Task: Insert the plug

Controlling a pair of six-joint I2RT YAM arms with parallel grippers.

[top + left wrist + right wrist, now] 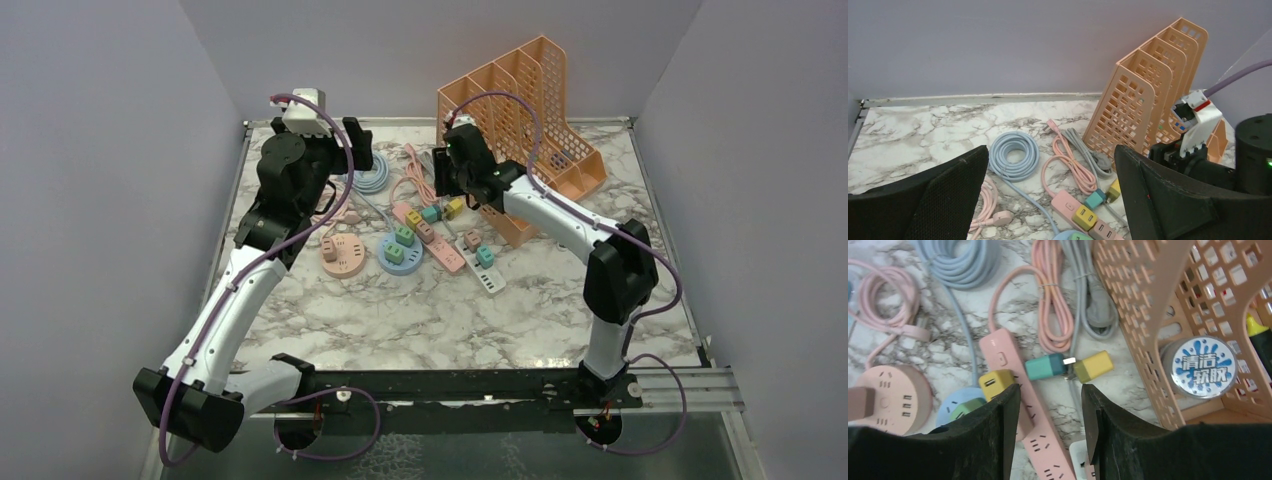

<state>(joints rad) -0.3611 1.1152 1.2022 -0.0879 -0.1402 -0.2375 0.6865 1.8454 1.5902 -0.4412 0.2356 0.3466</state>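
The loose yellow plug [454, 208] [1094, 366] lies below the open fingers of my right gripper and to the right in its wrist view, so my right gripper will go down toward that side onto the plug next.
Two loose plugs lie on their sides just right of the pink power strip [998, 350]: a teal plug [1045, 366] with bare prongs, and a yellow plug [1094, 366] touching it. They also show as the teal plug [431, 213] and yellow plug [455, 207] from above. My right gripper [1050, 392] hovers open just short of them, nothing between its fingers. Another yellow plug [995, 381] sits in the pink strip. My left gripper [1050, 149] hangs wide open and empty above the back left of the table.
An orange file rack [530, 120] stands at the back right, close to my right gripper, with a round tin [1202, 365] inside. A blue round socket [398, 255], pink round socket [343, 253] and white strip [482, 268] carry plugs. Coiled blue cable [1013, 155], pink cable [1073, 167] and grey cable [1090, 150] lie behind.
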